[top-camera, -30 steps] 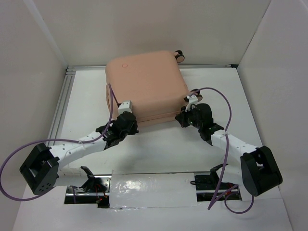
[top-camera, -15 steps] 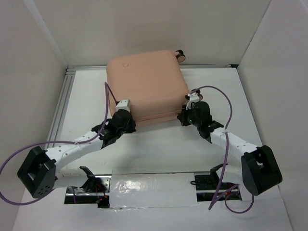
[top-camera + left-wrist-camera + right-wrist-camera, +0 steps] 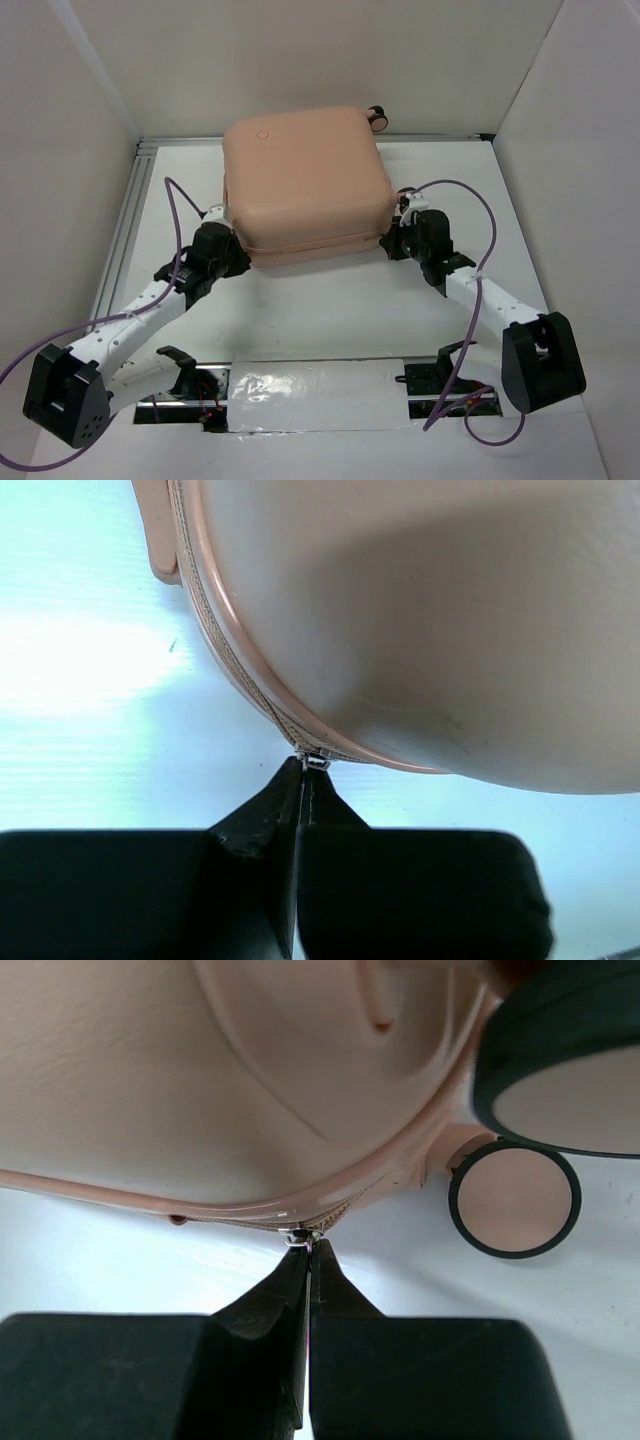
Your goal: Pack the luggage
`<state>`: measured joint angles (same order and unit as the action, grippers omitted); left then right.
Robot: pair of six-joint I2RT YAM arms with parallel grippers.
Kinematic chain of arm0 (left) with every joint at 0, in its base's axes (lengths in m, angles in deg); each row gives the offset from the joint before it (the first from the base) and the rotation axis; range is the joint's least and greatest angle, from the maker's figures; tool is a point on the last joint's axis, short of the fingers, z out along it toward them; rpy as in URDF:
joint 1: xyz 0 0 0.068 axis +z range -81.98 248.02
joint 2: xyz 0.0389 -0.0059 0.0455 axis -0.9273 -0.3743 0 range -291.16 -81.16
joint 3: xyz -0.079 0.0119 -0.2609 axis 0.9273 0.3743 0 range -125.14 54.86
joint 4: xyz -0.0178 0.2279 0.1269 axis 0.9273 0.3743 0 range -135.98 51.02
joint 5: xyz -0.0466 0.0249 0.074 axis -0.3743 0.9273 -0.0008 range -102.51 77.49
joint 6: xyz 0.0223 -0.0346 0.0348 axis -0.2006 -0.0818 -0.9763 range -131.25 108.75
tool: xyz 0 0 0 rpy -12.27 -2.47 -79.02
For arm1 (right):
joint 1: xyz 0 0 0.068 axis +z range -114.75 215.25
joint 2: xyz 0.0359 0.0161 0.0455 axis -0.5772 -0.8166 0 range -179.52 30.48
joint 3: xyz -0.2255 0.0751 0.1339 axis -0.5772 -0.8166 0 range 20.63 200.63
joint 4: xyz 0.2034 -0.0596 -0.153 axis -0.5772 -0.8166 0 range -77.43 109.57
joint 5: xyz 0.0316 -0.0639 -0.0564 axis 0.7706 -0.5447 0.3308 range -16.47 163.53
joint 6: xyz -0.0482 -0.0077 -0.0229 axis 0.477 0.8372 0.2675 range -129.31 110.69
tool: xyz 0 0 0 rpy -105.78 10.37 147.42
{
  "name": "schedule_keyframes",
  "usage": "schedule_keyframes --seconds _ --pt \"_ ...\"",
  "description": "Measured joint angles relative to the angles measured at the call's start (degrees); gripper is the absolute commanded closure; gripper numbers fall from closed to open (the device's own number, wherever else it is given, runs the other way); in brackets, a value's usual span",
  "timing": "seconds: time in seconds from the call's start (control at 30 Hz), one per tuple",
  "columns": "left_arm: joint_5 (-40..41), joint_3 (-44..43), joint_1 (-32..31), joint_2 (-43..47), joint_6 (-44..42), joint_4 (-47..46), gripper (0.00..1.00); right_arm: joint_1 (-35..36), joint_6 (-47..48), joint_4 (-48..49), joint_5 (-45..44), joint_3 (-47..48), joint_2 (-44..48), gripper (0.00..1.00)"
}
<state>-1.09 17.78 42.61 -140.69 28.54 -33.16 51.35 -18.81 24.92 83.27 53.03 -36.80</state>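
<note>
My left gripper moves outward to the zip seam (image 3: 225, 655) beside the luggage's handle next and lets go of the zipper pull, as the seam curves outward around the luggage's corner.
The peach-pink luggage (image 3: 305, 180) lies closed and flat at the back middle of the table. My left gripper (image 3: 238, 258) is at its near left corner, shut on a small metal zipper pull (image 3: 314, 763) on the zip seam (image 3: 225, 655). My right gripper (image 3: 388, 243) is at the near right corner, shut on the other zipper pull (image 3: 300, 1237). The right wrist view shows two black-rimmed wheels (image 3: 514, 1199) just right of that pull. The lining is hidden.
An aluminium rail (image 3: 128, 215) runs along the table's left edge. White walls close in the left, back and right. A clear plastic sheet (image 3: 315, 392) lies between the arm bases at the near edge.
My left gripper has slid left along the luggage's near edge to the left corner with the zipper pull. The right gripper shifted slightly toward the right corner.
</note>
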Motion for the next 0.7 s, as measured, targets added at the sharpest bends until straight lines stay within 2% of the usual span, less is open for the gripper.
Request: schedule_keyframes --seconds 0.37,0.7 --pt "-12.7 0.0 9.07 0.09 -4.72 -0.59 1.0 -8.85 -2.19 2.82 12.17 -0.74 -1.86 1.0" --pt "-19.12 -0.57 14.6 -2.82 -7.3 -2.56 1.0 -13.64 -8.52 8.66 23.37 -0.55 -9.07 1.0"
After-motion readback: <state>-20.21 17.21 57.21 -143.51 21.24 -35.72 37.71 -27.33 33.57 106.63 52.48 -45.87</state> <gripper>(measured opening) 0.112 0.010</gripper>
